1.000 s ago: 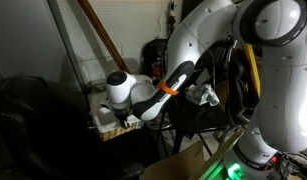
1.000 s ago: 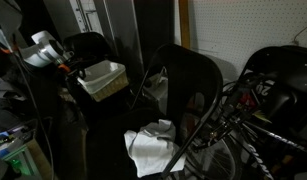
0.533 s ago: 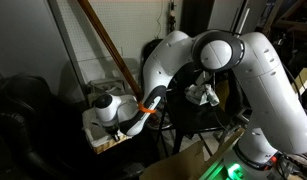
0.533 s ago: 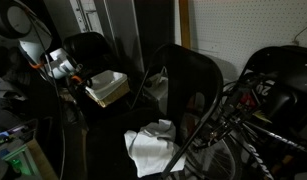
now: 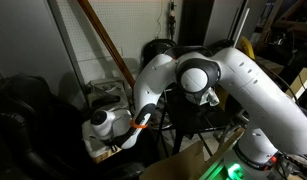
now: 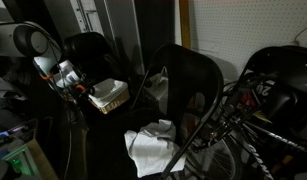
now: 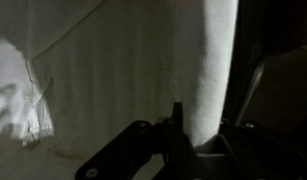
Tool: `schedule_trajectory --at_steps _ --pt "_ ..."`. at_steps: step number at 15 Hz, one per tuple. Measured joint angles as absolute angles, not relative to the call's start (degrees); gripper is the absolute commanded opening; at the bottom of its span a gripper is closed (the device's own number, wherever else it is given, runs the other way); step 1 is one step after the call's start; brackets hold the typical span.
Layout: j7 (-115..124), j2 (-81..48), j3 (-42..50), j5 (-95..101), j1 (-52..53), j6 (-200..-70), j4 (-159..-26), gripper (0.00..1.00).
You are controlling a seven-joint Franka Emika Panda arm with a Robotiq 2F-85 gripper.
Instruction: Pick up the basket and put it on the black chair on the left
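Note:
The basket in my gripper still hangs tilted, so next I need to lower and settle it onto the black chair's seat [image 6: 107, 117] below to release the basket's rim.
The basket [image 6: 110, 95] is light woven wicker with a white lining, and it hangs tilted in my gripper [image 6: 81, 86], which is shut on its rim. In an exterior view it sits low under the arm's white wrist, next to a black chair [image 5: 28, 115] at the left. In the wrist view the basket's white lining [image 7: 123, 70] fills the picture and my gripper [image 7: 203, 130] has its dark fingers clamped on either side of the basket wall. A black chair back [image 6: 90, 47] stands just behind the basket.
A black folding chair [image 6: 188, 75] stands in the middle with a white cloth [image 6: 153, 148] on the seat below it. A wooden pole [image 5: 103, 40] leans on the grey wall. Dark frames and cables [image 6: 263, 110] crowd one side. A cardboard box [image 5: 188, 165] sits by the base.
My arm has swung the basket down and sideways, lower and closer to the black chair beside it. The basket has stayed in the gripper and tilted more.

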State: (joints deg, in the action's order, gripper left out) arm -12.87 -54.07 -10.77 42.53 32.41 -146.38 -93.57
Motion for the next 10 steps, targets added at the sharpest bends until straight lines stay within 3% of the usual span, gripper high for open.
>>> schedule_trajectory --at_steps 9,10 --pt "-13.27 -60.23 -9.96 42.49 32.67 -147.07 -88.75 0.04" --pt "-13.33 -60.55 -9.94 42.49 32.59 -147.23 -88.69 0.4"
